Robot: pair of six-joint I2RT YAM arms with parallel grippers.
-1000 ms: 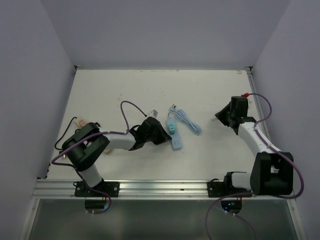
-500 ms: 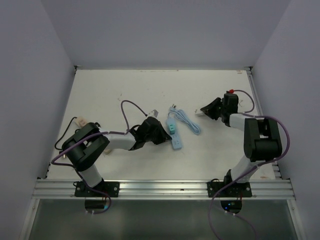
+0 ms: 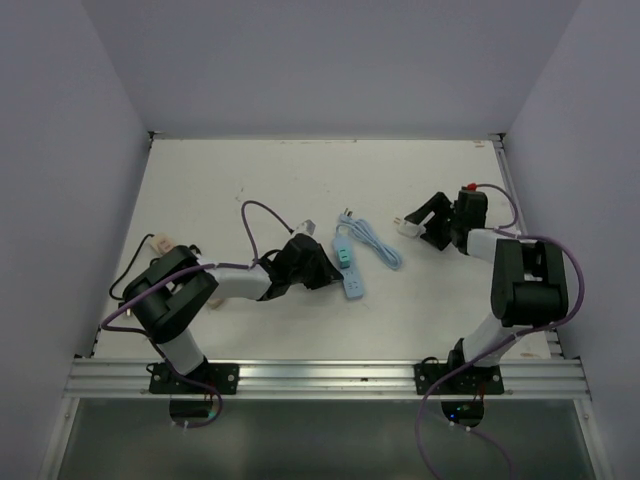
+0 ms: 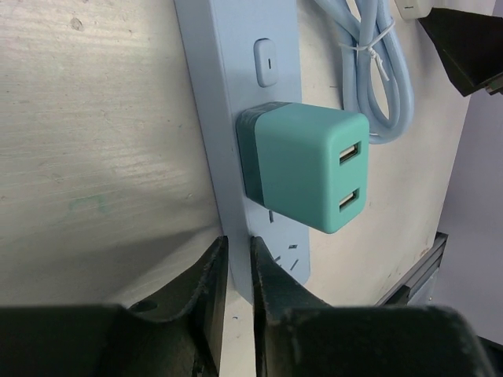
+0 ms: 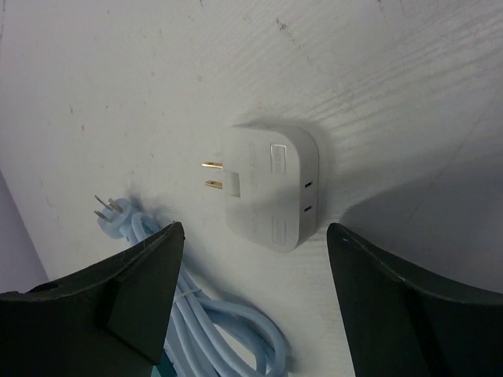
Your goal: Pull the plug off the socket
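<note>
My right gripper is above the loose plug and will rise next, then lower around the teal charger's sides, because that charger is still plugged in.
A light blue socket strip point(image 4: 228, 78) lies flat on the white table, with a teal two-port USB charger point(image 4: 310, 169) plugged into it. My left gripper point(image 4: 238, 259) is nearly shut at the strip's left edge, with nothing held in the narrow gap between its fingers. In the top view they are strip point(image 3: 352, 280) and left gripper point(image 3: 325, 272). A white plug point(image 5: 271, 188) with two brass prongs lies loose on the table. My right gripper point(image 5: 255, 236) stands open above it, its fingers well clear on both sides. Seen from the top, the plug point(image 3: 407, 222) is right of the strip.
The strip's coiled blue cord point(image 5: 228, 330) and its own pronged end point(image 5: 110, 212) lie beside the white plug. A small beige object point(image 3: 160, 243) sits at the table's left edge. Grey walls close in three sides, and a metal rail point(image 3: 320, 375) runs along the near edge.
My right gripper has opened and the white plug now lies free on the table under it. The left arm stays on the strip, its jaws barely eased.
</note>
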